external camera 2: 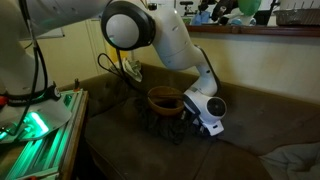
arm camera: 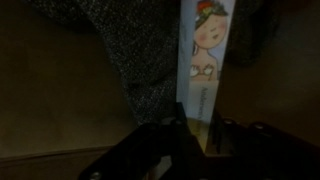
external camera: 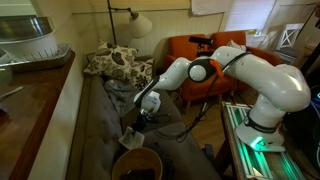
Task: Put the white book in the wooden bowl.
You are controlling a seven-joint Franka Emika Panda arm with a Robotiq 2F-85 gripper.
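My gripper hangs low beside the wooden bowl, so it will next lift the white book, carry it over the wooden bowl's opening, lower and release it.
The white book has a cartoon figure on its cover. In the wrist view it shows as a narrow upright strip whose lower end runs between my jaws. My gripper is shut on that end. In both exterior views the gripper hangs low over the couch seat. The round wooden bowl stands on the couch just beside the gripper. The book itself is hard to make out in the exterior views.
A dark grey couch has a speckled grey cloth lying on it. A patterned pillow sits at its far end. An orange chair and a lamp stand behind. A green-lit rack is beside the robot base.
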